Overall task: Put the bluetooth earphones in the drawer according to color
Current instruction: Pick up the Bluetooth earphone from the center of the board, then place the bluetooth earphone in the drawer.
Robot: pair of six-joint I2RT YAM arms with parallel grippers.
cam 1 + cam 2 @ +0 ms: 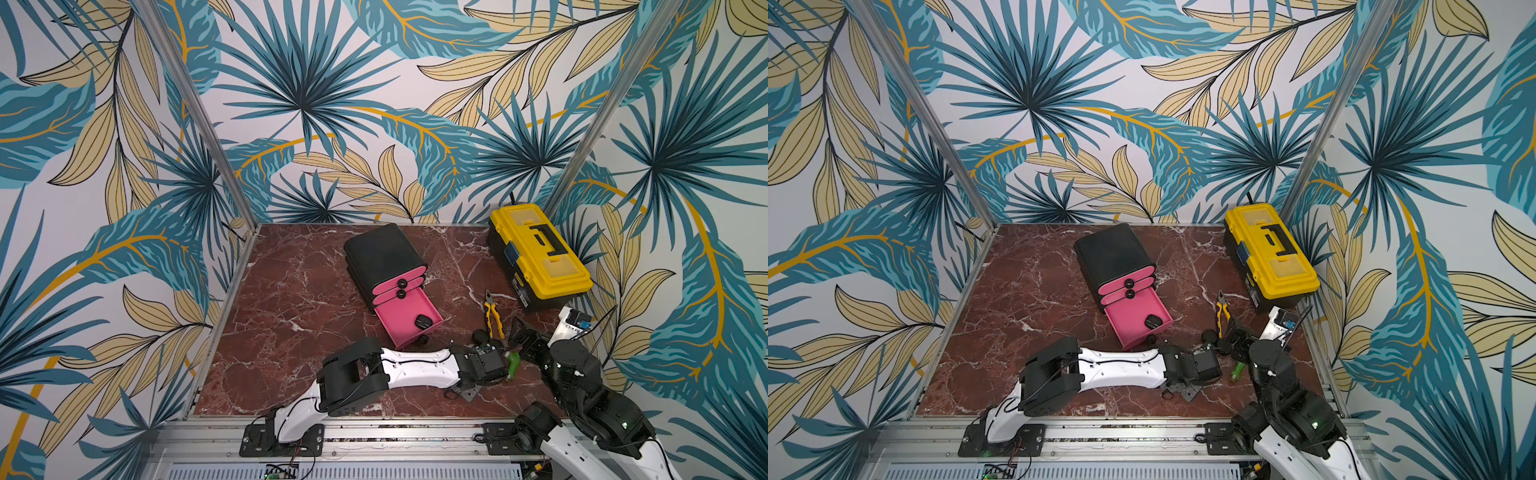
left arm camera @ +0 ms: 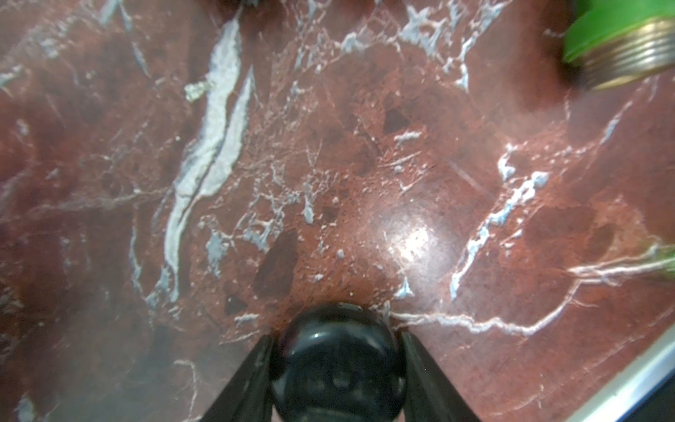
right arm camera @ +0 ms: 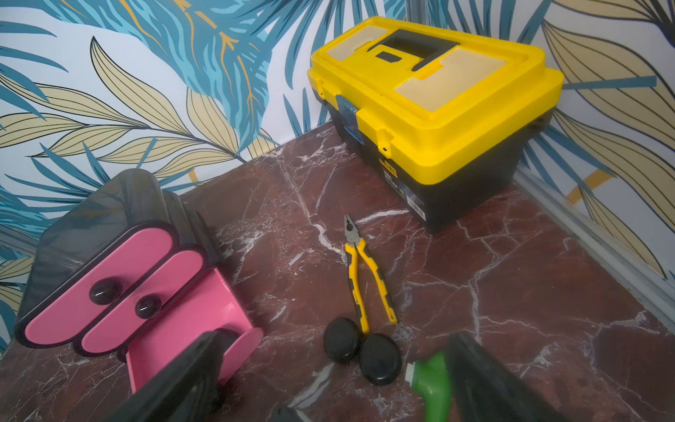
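My left gripper needs to lift, swing outward to the pink drawer, over its bare near corner (image 1: 404, 330), and let go of the matching case, because the drawer already has a black case in it.
My left gripper (image 2: 336, 336) is shut on a glossy black earphone case (image 2: 338, 365), one finger against each side, low over the marble. In both top views the left arm (image 1: 415, 365) hides that case. Two more black earphone cases (image 3: 342, 339) (image 3: 380, 358) lie touching each other by the pliers' handles. My right gripper (image 3: 334, 336) hangs open above them, holding nothing. The black drawer cabinet (image 1: 384, 253) has its bottom pink drawer (image 1: 399, 320) pulled out, with one black case (image 1: 423, 321) inside. The two upper drawers are shut.
A green-handled tool (image 3: 431, 380) with a brass threaded end (image 2: 628, 58) lies beside the two cases. Yellow-and-black pliers (image 1: 493, 316) lie behind them. A yellow-and-black toolbox (image 1: 540, 257) stands in the back right corner. The table's metal edge (image 2: 628, 376) runs close to the left gripper.
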